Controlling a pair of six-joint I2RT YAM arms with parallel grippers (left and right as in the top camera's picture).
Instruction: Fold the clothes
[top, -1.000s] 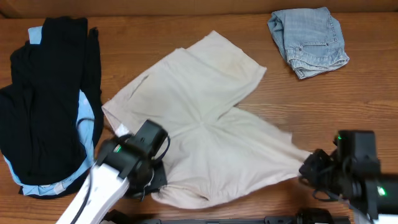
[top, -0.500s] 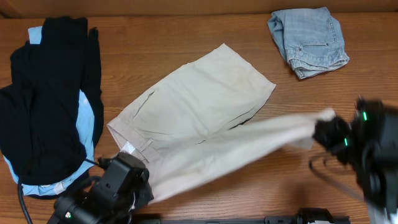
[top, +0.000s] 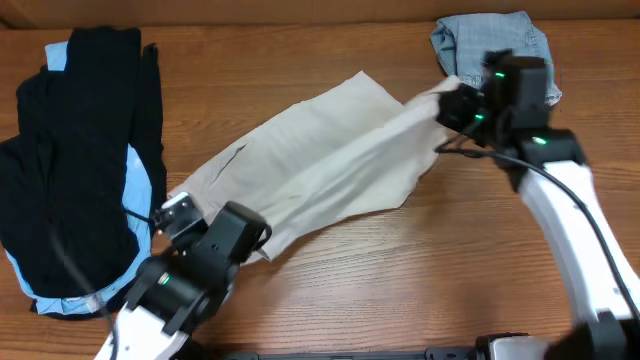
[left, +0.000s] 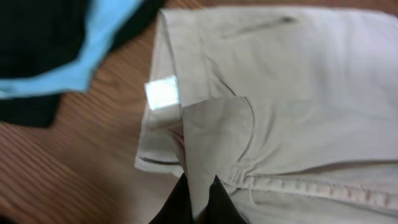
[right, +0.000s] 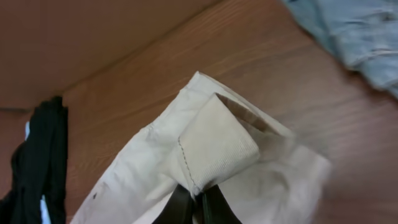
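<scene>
The robot's left gripper will next carry the waistband outward onto the far half of the shorts beside the black garment and let go of it there, so that the slanted shorts get folded in half lengthwise.
The pale beige shorts (top: 320, 150) lie across the middle of the table, one leg folded over the other. My right gripper (top: 452, 105) is shut on a leg hem corner of the beige shorts (right: 214, 146) and holds it over the far right end. My left gripper (top: 215, 232) is shut on the waistband end of the beige shorts (left: 261, 124), next to a white label (left: 163, 94). The black and light-blue garments (top: 85, 160) lie in a heap at the left. The faded-blue denim shorts (top: 500, 60) lie crumpled at the back right, just behind my right gripper.
The brown wooden table (top: 400, 290) shows bare wood in front of the shorts. A brown wall runs along the table's far edge (right: 93, 43). The light-blue cloth (left: 81, 56) lies close to the left of the waistband.
My right gripper has carried the shorts' leg from the front right up and back over the other leg. My left arm shifted a little while holding the waistband.
</scene>
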